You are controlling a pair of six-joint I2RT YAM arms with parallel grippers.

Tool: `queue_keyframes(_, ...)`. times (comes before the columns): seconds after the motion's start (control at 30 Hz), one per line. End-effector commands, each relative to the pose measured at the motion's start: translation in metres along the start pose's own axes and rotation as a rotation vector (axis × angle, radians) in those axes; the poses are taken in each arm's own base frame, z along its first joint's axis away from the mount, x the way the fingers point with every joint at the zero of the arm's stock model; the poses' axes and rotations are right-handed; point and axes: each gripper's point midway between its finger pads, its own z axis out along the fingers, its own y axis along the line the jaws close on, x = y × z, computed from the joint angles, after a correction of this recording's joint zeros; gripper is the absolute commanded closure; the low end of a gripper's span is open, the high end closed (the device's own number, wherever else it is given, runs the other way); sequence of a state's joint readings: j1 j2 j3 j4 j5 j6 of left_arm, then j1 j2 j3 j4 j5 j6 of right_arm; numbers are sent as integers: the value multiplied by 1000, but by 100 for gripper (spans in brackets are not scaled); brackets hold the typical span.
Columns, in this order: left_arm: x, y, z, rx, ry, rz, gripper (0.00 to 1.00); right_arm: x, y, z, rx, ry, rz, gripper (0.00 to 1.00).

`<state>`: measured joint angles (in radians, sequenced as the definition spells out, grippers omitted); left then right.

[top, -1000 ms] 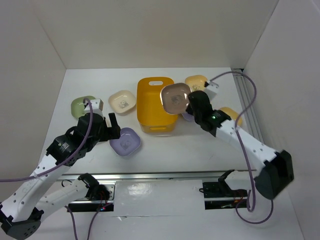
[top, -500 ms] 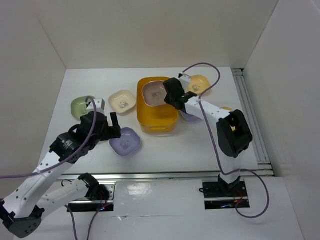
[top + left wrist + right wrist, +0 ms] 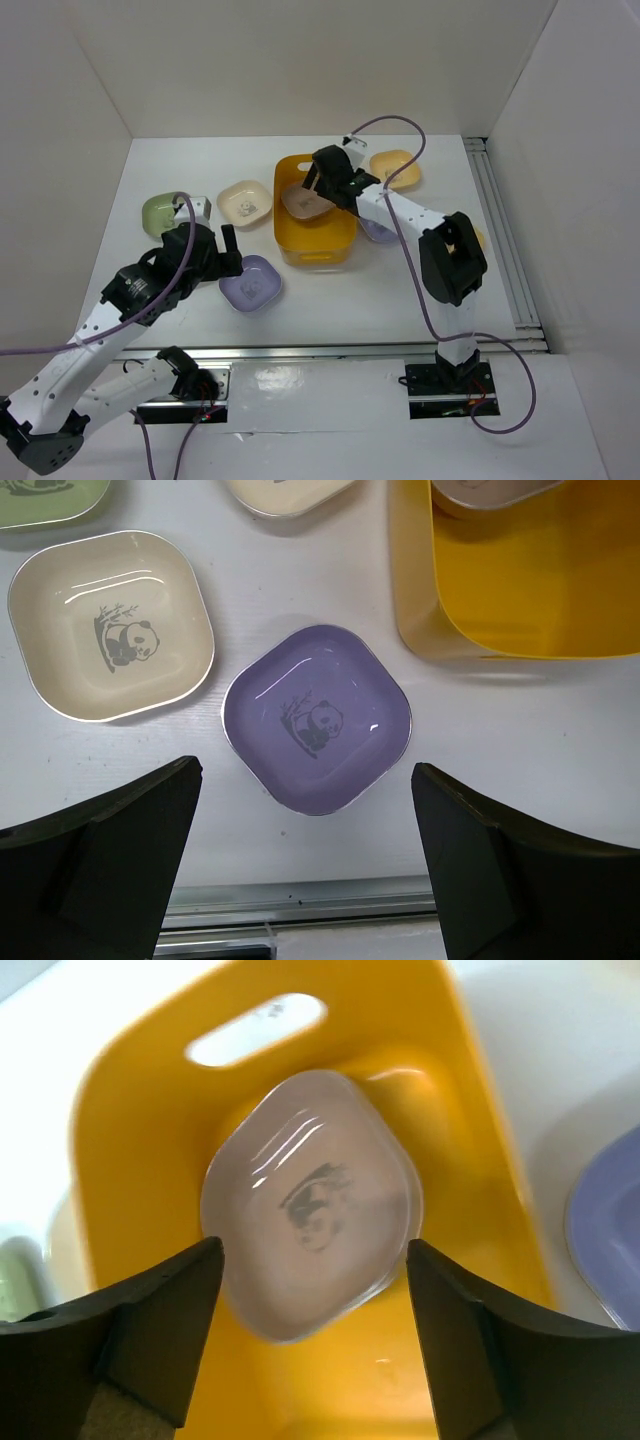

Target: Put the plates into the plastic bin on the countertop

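The lilac plate has bare countertop by the plate's right rim, on the side nearer me, which leaves room for a finger. My left gripper will move down and across the plate onto that rim next.
The orange-yellow plastic bin (image 3: 318, 235) (image 3: 120, 1150) stands mid-countertop. A brown plate (image 3: 304, 201) (image 3: 312, 1208) lies tilted inside it. Just above that plate hovers my right gripper (image 3: 322, 180) (image 3: 315, 1345), open, its fingers apart from the plate's rim. A lilac plate (image 3: 250, 284) (image 3: 316, 718) lies flat left of the bin, and my left gripper (image 3: 224, 256) (image 3: 300, 870) hangs open above its near side, holding nothing. A cream plate (image 3: 245, 203) and a pale green plate (image 3: 163, 211) lie farther left. A yellow-orange plate (image 3: 395, 168) sits right of the bin.
A second lilac plate (image 3: 378, 233) (image 3: 608, 1230) lies partly hidden under my right arm beside the bin. The left wrist view shows another cream plate (image 3: 110, 640) close left of the lilac one. White walls enclose the countertop (image 3: 330, 290); a metal rail runs along its near edge.
My right gripper swung left over the bin with the brown plate, then opened; the plate now lies in the bin. The left arm has barely moved.
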<state>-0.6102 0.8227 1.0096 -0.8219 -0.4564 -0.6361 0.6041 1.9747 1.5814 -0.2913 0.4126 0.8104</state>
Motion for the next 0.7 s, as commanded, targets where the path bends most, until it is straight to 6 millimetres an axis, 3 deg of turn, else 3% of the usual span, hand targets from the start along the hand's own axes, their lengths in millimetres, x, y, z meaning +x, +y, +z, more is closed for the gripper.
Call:
queue_keyframes(0.0,-5,-3,0,9,-19,-33,0,-36,49,-48,-105,-97,-11,13)
queue_keyframes(0.03,-5,-3,-2,6,-14,-41,0,-46,50,-57,-113,-118,-17,12)
queue_keyframes(0.07,-2,-2,0,-5,3,-49,0,-53,55,-77,-147,-137,-38,2)
queue_keyframes(0.13,5,-5,-2,-3,42,-101,0,-61,66,-102,-221,-176,-65,0)
queue_keyframes(0.17,14,-7,2,0,76,-120,0,-55,54,-105,-215,-174,-88,0)
queue_keyframes(0.2,23,-9,5,2,105,-146,0,-65,59,-135,-259,-219,-99,0)
queue_keyframes(0.27,36,-14,11,11,162,-132,0,-73,52,-155,-296,-270,-92,0)
queue_keyframes(0.3,40,-14,13,-7,180,-161,0,-68,36,-168,-309,-276,-122,0)
queue_keyframes(0.4,59,-22,25,28,228,-172,1,-53,28,-191,-412,-262,-185,0)
queue_keyframes(0.5,87,-31,37,80,281,-170,1,-37,16,-194,-418,-210,-260,0)
queue_keyframes(0.57,88,-44,49,153,248,-167,1,-32,10,-197,-427,-200,-309,0)
queue_keyframes(0.6,99,-48,53,175,268,-148,1,-21,5,-193,-424,-167,-327,0)
queue_keyframes(0.67,94,-53,65,186,230,-148,1,-15,1,-197,-438,-151,-346,0)
